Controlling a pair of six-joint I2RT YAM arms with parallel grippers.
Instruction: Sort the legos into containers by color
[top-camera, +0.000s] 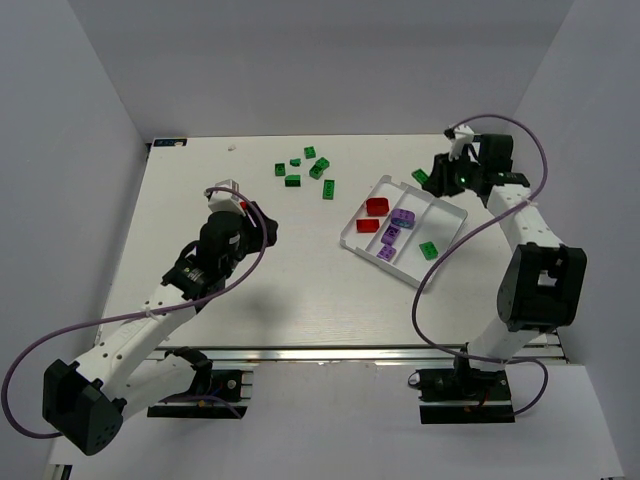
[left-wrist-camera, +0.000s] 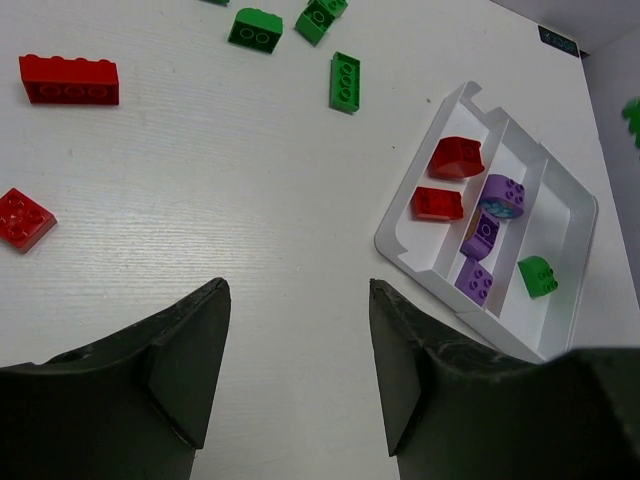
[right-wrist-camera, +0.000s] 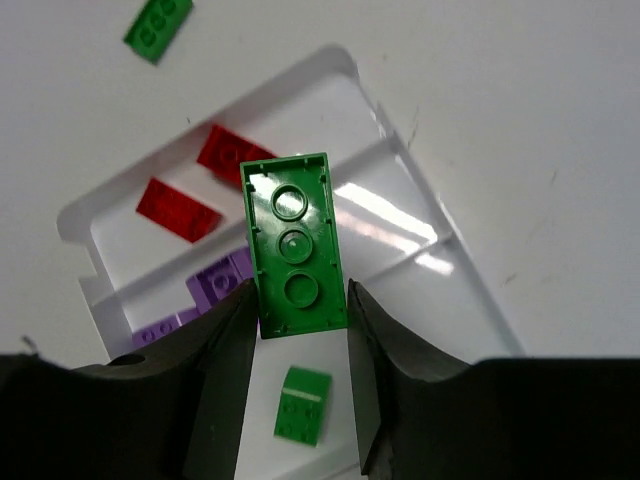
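Observation:
The robot's right gripper needs to move back and down next, over the space beside the green lego in the tray, and release the long green lego, because that section of the tray already holds green.
My right gripper (right-wrist-camera: 297, 300) is shut on a long green lego (right-wrist-camera: 293, 245), underside toward the camera, hanging over the white tray (right-wrist-camera: 455, 290). In the overhead view that gripper (top-camera: 428, 180) is at the tray's far corner. The tray's containers hold two red legos (left-wrist-camera: 458, 157), three purple legos (left-wrist-camera: 480, 235) and one green lego (left-wrist-camera: 538, 276), each colour in its own compartment. My left gripper (left-wrist-camera: 298, 290) stands open over bare table, left of the tray (top-camera: 440, 212), with nothing between its fingers. Two loose red legos (left-wrist-camera: 69, 80) lie to its left.
Several loose green legos (top-camera: 293, 180) lie in a cluster at the back of the table, left of the tray. My left arm hides most of the loose red ones in the overhead view. White walls enclose the table on three sides.

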